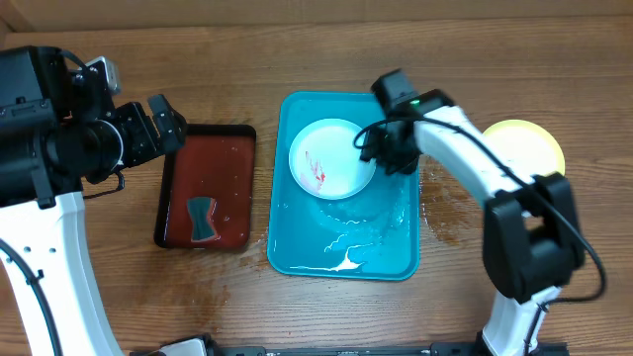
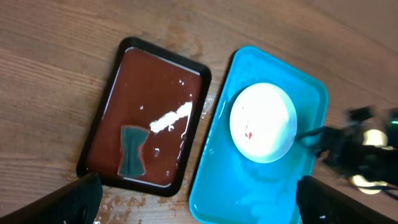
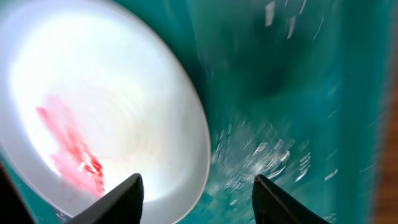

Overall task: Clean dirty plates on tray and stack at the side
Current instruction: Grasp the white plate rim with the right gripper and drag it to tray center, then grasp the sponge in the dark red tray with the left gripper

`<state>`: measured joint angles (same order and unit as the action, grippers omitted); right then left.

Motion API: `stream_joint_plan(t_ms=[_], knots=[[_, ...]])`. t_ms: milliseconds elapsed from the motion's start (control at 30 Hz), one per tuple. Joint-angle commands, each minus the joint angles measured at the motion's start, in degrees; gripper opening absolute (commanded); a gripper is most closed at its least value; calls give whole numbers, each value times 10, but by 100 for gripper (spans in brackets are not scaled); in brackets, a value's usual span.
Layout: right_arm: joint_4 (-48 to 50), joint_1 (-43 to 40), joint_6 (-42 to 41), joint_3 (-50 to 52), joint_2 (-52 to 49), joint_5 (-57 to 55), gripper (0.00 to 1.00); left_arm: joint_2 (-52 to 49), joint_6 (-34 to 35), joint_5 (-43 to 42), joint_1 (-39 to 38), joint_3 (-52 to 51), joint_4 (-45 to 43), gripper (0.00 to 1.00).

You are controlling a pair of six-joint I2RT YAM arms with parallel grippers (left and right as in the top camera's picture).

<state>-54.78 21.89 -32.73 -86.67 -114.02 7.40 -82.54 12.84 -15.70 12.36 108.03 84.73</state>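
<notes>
I should lower my right gripper's open fingers around the pale plate's rim, beside the tray's wet bottom, and close next.
A pale plate (image 1: 331, 158) with a red smear lies in the upper part of the turquoise tray (image 1: 346, 252). My right gripper (image 1: 379, 148) is at the plate's right rim. In the right wrist view it (image 3: 196, 199) is open, one finger over the plate (image 3: 93, 106) and one over the wet tray floor (image 3: 280, 93). A yellow-green plate (image 1: 529, 148) lies on the table to the right of the tray. My left gripper (image 1: 165, 121) is open and empty, high at the left. Its view (image 2: 199, 205) shows the plate (image 2: 264, 121) and tray (image 2: 249, 193) from above.
A dark red, black-rimmed tray (image 1: 223, 168) lies left of the turquoise one and holds a teal sponge (image 1: 203, 218), which also shows in the left wrist view (image 2: 132, 149). Water lies on the turquoise tray's floor, with light glinting on it. The wood around both trays is wet.
</notes>
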Motion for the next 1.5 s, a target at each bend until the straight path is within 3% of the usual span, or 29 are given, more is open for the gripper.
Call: stream_joint_plan(t_ms=[0, 100, 300, 433, 567, 767, 833, 967, 1233, 1333, 1367, 1467], knots=[[12, -28, 270, -22, 46, -42, 58, -21, -17, -4, -5, -4, 5, 100], [32, -32, 336, -6, 25, -41, 58, -36, -17, -4, -11, -4, 12, 99], [96, -28, 347, 23, -41, 7, 56, -47, -17, -4, -15, -4, 16, 94], [110, -26, 340, 23, -76, 32, 38, -47, -24, -4, -15, -4, 23, 93], [109, -27, 290, 23, -83, 10, 4, -47, -26, -3, -15, -4, 30, 91], [21, -30, 60, 22, -74, -13, 4, -47, -4, 37, -16, -19, 40, 86], [-6, -28, 19, 22, -74, -9, 4, -47, 5, 39, -16, -37, 39, 85], [-16, -14, 12, 22, -74, 4, 4, -47, 26, 63, -22, -124, -1, 81], [-9, -3, 28, 22, -74, 4, 4, -68, 26, 90, -62, -352, -213, 67], [-9, -4, 30, 22, -74, 3, 4, -99, 42, 119, -69, -391, -255, 48], [-8, -4, 30, 22, -74, 3, 4, -111, 48, 123, -69, -397, -258, 47], [-8, -4, 30, 22, -74, 3, 4, -162, 54, 145, -69, -408, -273, 62]])
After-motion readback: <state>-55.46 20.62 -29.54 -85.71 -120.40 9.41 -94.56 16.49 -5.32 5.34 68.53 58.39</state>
